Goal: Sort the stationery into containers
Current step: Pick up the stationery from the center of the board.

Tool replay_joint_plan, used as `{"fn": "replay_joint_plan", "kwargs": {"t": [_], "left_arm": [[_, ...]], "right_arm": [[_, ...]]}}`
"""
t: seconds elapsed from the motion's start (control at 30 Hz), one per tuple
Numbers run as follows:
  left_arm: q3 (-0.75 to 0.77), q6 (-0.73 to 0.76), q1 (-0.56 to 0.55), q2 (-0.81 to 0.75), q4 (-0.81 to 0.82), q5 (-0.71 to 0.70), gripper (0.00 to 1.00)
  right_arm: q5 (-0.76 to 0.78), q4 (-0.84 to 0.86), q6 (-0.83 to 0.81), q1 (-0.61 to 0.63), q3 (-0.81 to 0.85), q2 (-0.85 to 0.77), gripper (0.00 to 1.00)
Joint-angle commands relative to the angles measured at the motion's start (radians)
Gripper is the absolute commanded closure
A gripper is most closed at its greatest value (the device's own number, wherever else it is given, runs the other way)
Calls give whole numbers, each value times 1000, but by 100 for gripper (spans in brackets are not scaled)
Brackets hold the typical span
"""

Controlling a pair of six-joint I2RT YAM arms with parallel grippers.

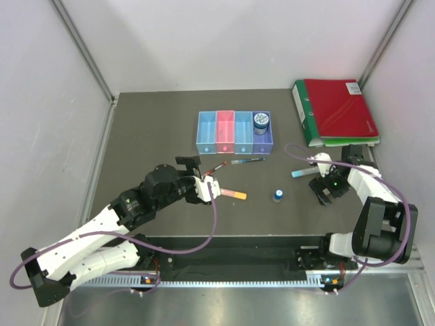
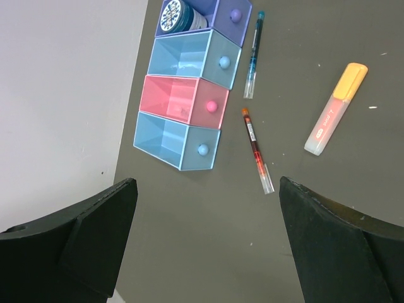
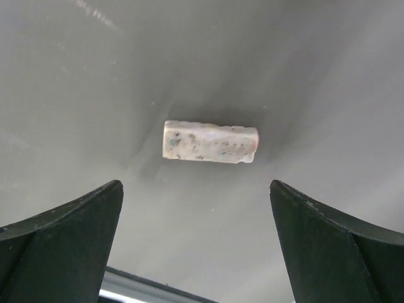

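Observation:
The speckled eraser's length runs from finger toward finger now. My right gripper needs to turn next and then lower onto the eraser's long sides.
The containers (image 1: 234, 132) are four joined bins: light blue, pink, light blue and purple. A round blue jar (image 1: 261, 122) sits in the purple bin. In front of them lie a red pen (image 1: 216, 168) and a dark teal pen (image 1: 248, 161). In the left wrist view the containers (image 2: 189, 107), red pen (image 2: 255, 150), teal pen (image 2: 253, 53) and pink-orange highlighter (image 2: 335, 108) lie ahead of my open, empty left gripper (image 2: 207, 180). My right gripper (image 3: 194, 184) hangs open over a pale speckled eraser (image 3: 210, 142). A light blue bar (image 1: 299, 172) lies just left of it.
A tiny blue-capped bottle (image 1: 278, 195) stands mid-table between the arms. Red and green binders (image 1: 336, 112) are stacked at the back right, close behind the right arm. The left gripper (image 1: 212, 189) hovers beside the highlighter (image 1: 234, 194). Grey walls close in the dark table.

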Motion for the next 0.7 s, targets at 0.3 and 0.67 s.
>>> {"fn": "replay_joint_plan", "kwargs": {"t": [0.3, 0.67], "left_arm": [[29, 12, 3, 15, 65, 4, 1], [27, 17, 3, 22, 76, 7, 1]], "right_arm": [[-74, -308, -261, -3, 42, 0, 2], [-111, -299, -281, 115, 45, 57, 1]]}}
